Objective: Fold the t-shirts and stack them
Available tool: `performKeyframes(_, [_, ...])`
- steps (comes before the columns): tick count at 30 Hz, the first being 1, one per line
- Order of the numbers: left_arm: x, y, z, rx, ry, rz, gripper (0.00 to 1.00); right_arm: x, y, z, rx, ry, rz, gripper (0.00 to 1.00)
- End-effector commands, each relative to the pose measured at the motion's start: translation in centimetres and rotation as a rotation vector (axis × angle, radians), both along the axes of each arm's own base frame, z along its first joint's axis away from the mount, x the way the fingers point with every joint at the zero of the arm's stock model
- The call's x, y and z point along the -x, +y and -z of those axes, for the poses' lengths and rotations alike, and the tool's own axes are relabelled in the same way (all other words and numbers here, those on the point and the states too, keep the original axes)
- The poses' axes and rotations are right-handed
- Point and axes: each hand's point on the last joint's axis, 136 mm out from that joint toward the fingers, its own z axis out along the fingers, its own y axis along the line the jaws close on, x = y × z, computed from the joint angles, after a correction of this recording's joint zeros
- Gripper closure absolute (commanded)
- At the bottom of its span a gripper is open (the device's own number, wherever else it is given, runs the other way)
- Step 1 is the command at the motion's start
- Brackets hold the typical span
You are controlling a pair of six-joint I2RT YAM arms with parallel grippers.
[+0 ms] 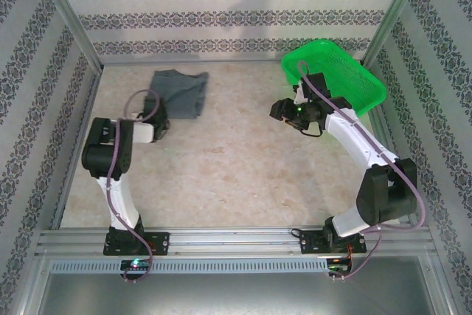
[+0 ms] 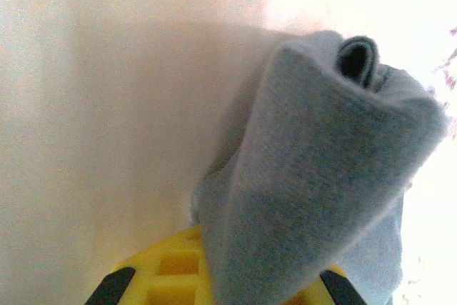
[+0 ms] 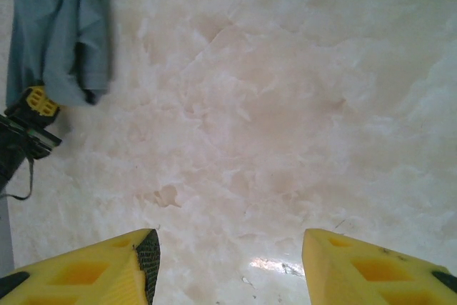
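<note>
I will release the t-shirt in my left gripper outward, toward the nearer side wall, as the table's open back corner lies outward.
A dark slate-grey t-shirt [image 1: 179,92] lies folded at the back left of the table. My left gripper [image 1: 163,126] is at its near edge and shut on it. In the left wrist view the grey t-shirt cloth [image 2: 314,198] rises in a fold straight out of my shut left gripper [image 2: 246,291]. My right gripper [image 1: 281,111] hovers over the table right of centre, beside the green basket. In the right wrist view my right gripper [image 3: 230,262] stands open over bare table, with the t-shirt [image 3: 61,33] at the top left.
A green basket [image 1: 366,79] sits tilted at the back right, close behind the right arm. Patterned walls enclose the table on three sides. Pale marbled tabletop [image 1: 236,167] lies between the two arms.
</note>
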Motion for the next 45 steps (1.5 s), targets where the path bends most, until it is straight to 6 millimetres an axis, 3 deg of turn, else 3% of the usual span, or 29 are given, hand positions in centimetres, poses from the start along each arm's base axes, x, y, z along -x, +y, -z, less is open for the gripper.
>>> performKeyframes(1, [-0.6, 5.7, 0.5, -0.135, 0.005, 0.112, 1.00, 0.9, -0.3, -0.4, 0.006, -0.010, -0.005, 0.44])
performKeyframes(4, [-1.7, 10.2, -0.2, -0.175, -0.008, 0.130, 1.00, 1.3, -0.1, -0.4, 0.004, -0.019, -0.015, 0.44])
performKeyframes(7, [-3.4, 12.8, -0.4, -0.183, -0.040, 0.163, 1.00, 1.6, -0.1, -0.3, -0.001, -0.016, -0.011, 0.44])
performKeyframes(13, [-6.4, 15.7, -1.5, -0.255, -0.042, 0.229, 1.00, 1.8, 0.5, -0.3, -0.009, -0.019, -0.026, 0.44])
performKeyframes(14, [-6.7, 15.8, -1.9, -0.266, -0.044, 0.239, 0.94, 1.7, 0.6, -0.5, -0.014, -0.026, -0.029, 0.44])
performKeyframes(17, [-7.0, 15.7, -4.4, -0.307, -0.081, 0.256, 0.54, 1.2, 1.2, -1.5, -0.045, -0.081, -0.049, 0.42])
performKeyframes(20, [-7.1, 14.4, -8.3, -0.372, -0.153, 0.306, 0.34, 0.4, 1.9, -3.5, -0.085, -0.170, -0.068, 0.40])
performKeyframes(22, [-6.9, 12.9, -10.5, -0.407, -0.177, 0.360, 0.31, 0.0, 1.9, -4.3, -0.090, -0.208, -0.074, 0.39])
performKeyframes(25, [-5.8, 11.1, -12.4, -0.437, -0.177, 0.391, 0.32, -0.5, 1.7, -4.6, -0.091, -0.220, -0.068, 0.40])
performKeyframes(30, [-4.2, 9.6, -13.2, -0.380, -0.212, 0.361, 0.49, -0.7, 1.3, -3.9, -0.099, -0.195, -0.065, 0.41])
performKeyframes(33, [-2.8, 8.4, -14.1, -0.360, -0.216, 0.361, 0.48, -0.6, 1.1, -4.0, -0.099, -0.199, -0.065, 0.41])
performKeyframes(35, [-0.9, 7.5, -14.6, -0.377, -0.174, 0.373, 0.40, -0.5, 0.6, -4.2, -0.091, -0.213, -0.054, 0.39])
performKeyframes(36, [0.1, 7.2, -14.7, -0.383, -0.157, 0.376, 0.38, -0.4, 0.2, -4.3, -0.081, -0.222, -0.042, 0.35])
performKeyframes(37, [1.2, 6.6, -15.1, -0.393, -0.143, 0.385, 0.34, -0.3, -0.5, -4.7, -0.067, -0.240, -0.020, 0.04])
performKeyframes(38, [2.2, 5.8, -15.6, -0.417, -0.141, 0.409, 0.03, -0.3, -1.5, -5.0, -0.052, -0.255, 0.017, 0.02])
performKeyframes(42, [6.2, 0.7, -18.4, -0.646, -0.166, 0.512, 0.00, 0.3, -6.3, -5.2, -0.027, -0.292, 0.198, 0.02])
performKeyframes(43, [7.7, -0.9, -18.4, -0.720, -0.128, 0.537, 0.00, 0.8, -7.5, -5.2, 0.000, -0.311, 0.230, 0.02])
performKeyframes(45, [10.9, -2.1, -17.7, -0.811, -0.021, 0.552, 0.00, 2.0, -9.5, -4.7, 0.089, -0.335, 0.289, 0.02])
